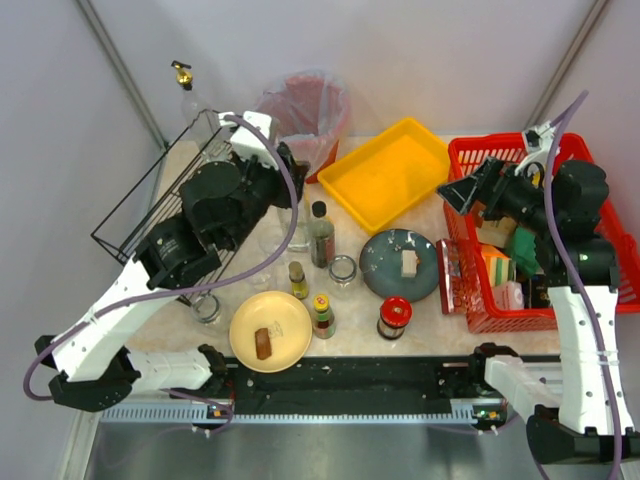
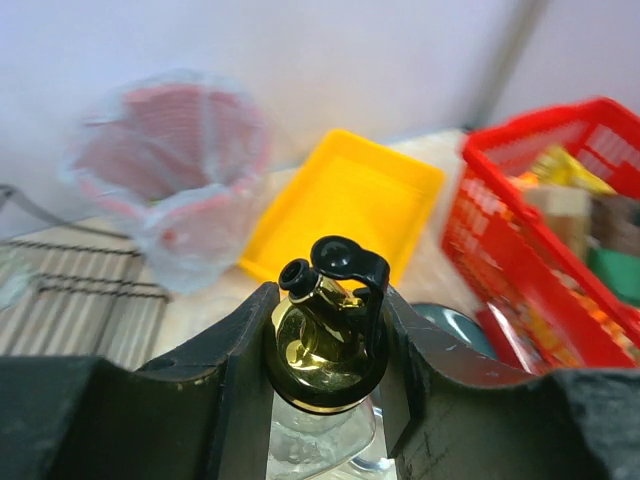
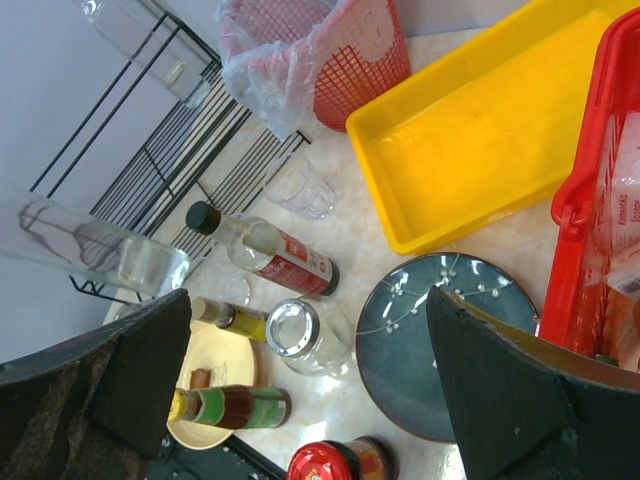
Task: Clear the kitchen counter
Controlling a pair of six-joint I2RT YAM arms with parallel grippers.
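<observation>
The left gripper swings to the left in the top view next, lowers the bottle and releases. The rack's far end lies below it on that side.
The kitchen counter is a pale marble top. In the left wrist view my left gripper is shut on the gold and black pourer cap of a clear glass bottle, upright between the pads. In the top view that gripper sits at the back left beside the rack, and the bottle's clear body shows below it. My right gripper hangs open and empty above the left rim of the red basket. Beyond its fingers in the right wrist view lie a glass jar and a blue plate.
On the counter stand a yellow tray, a blue plate with a food piece, a yellow plate, a red-lidded jar, three bottles and a glass jar. A wire rack and lined bin stand at the back left.
</observation>
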